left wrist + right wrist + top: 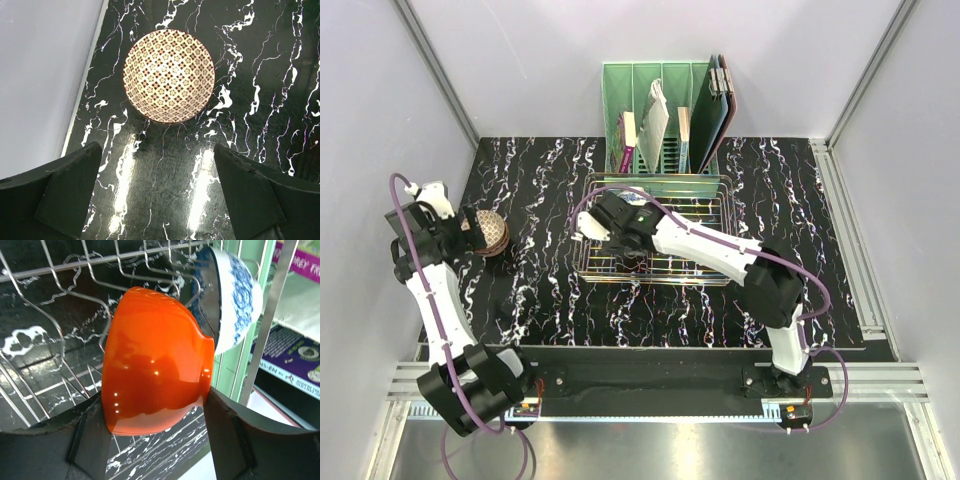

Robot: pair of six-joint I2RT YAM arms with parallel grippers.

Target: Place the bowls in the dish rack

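Observation:
My right gripper will go down next toward the rack's wires just short of the white-blue bowl (pixel 239 295) and let go of the orange-red bowl, because that bowl already stands on edge there.
A cream lattice bowl (pixel 488 234) sits upright on the black marbled table at the left; it also shows in the left wrist view (pixel 169 75). My left gripper (pixel 463 231) (pixel 157 187) is open and empty, just short of this bowl. My right gripper (pixel 594 229) (pixel 152 402) is shut on a glossy orange-red bowl (pixel 150 370), held on edge among the tines at the left end of the chrome wire dish rack (pixel 712 268) (pixel 75 270). A white-blue patterned bowl (pixel 239 295) stands on edge in the rack just behind the orange one.
A green slotted organizer (pixel 665 85) with boards and packets stands right behind the rack. A grey wall (pixel 40 75) runs close along the table's left edge, near the cream bowl.

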